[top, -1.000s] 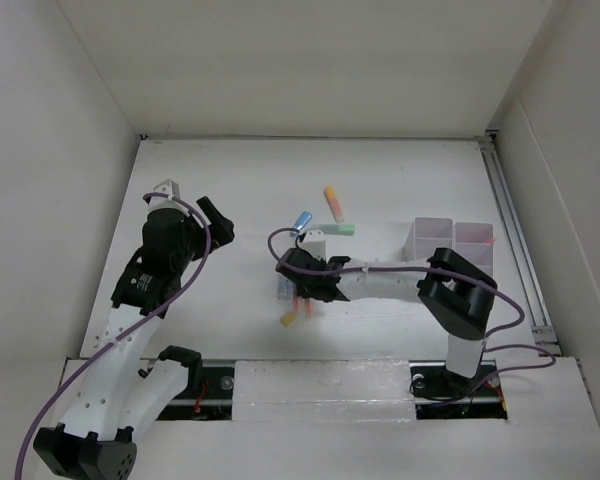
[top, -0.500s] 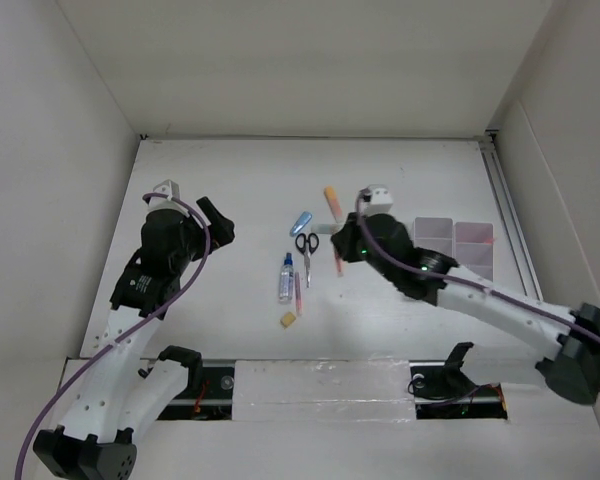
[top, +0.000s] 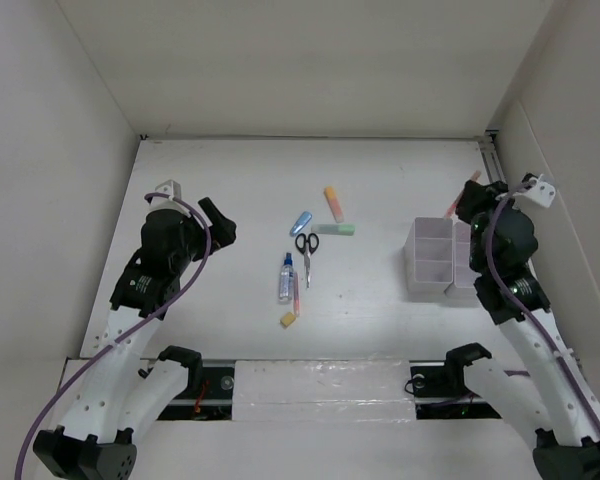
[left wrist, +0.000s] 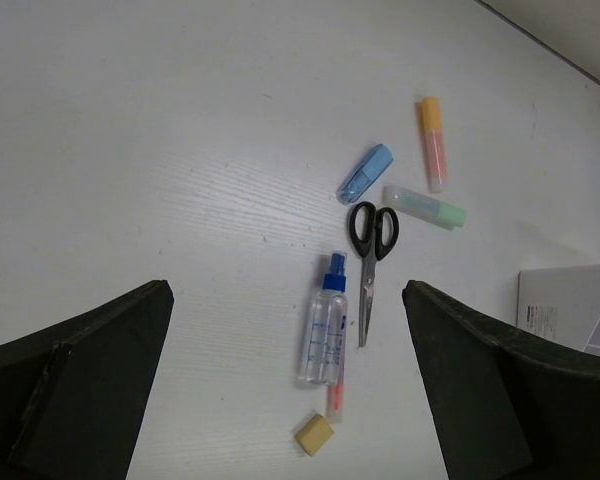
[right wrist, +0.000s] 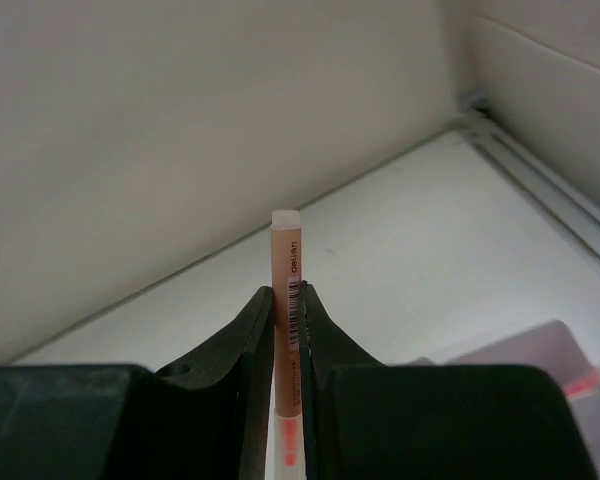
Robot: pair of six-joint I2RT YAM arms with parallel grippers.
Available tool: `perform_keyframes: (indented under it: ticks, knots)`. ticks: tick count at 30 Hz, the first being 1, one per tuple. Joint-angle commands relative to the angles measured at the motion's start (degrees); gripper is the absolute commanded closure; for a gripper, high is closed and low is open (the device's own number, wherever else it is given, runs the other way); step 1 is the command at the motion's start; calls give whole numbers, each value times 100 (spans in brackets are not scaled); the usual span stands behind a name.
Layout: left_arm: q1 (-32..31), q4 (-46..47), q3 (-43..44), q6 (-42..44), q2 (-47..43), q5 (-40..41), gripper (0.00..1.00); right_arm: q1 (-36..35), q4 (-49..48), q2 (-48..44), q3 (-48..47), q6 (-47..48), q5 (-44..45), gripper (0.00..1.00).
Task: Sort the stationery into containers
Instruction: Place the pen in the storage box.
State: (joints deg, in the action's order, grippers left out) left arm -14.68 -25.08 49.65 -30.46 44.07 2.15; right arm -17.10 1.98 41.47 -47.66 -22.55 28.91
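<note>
My right gripper turns toward the metal bar next and brings the orange pen (top: 448, 208) over the bin by it, where a pinkish pen already sits.
My right gripper (top: 461, 206) hangs above the far side of the containers (top: 417, 256), shut on a thin orange pen (top: 448, 208). In the right wrist view the pen (right wrist: 286, 250) stands upright between the closed fingers (right wrist: 255, 330). At mid-table lie an orange marker (top: 333, 203), a green marker (top: 336, 229), a blue marker (top: 300, 221), black-handled scissors (top: 306, 248), a blue-capped glue bottle (top: 286, 278), a red pen (top: 297, 292) and a yellow eraser (top: 289, 319). My left gripper (top: 216, 222) is open, raised left of them, holding nothing. Its wrist view shows the bottle (left wrist: 323, 325) and eraser (left wrist: 314, 435) below.
White walls enclose the table on three sides. A metal rail (top: 510, 225) runs along the right edge beside the bins. One bin (right wrist: 545, 350) holds a pinkish pen (right wrist: 583, 380). A bin corner (left wrist: 570, 305) shows at the right of the left wrist view.
My right arm has swung from the cluster at mid-table to the right, carrying the thin pen up over the containers. The left arm has not moved.
</note>
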Motion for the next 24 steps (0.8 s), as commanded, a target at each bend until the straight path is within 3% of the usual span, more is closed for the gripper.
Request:
perform_keyframes:
  ticks: [1, 14, 16, 24]
  knots:
    - [-18, 223, 124, 84, -30, -66, 0, 382, 496, 378, -287, -906, 1519, 100]
    - [-18, 223, 124, 84, -136, -66, 0, 1236, 1681, 1757, -1034, -2261, 3753, 100]
    - [-18, 223, 124, 84, -136, -66, 0, 1297, 2067, 2127, -1140, -2666, 3807, 100]
    - [-18, 223, 124, 84, -83, -66, 0, 1350, 2105, 2664, -1140, -3028, 4026, 100]
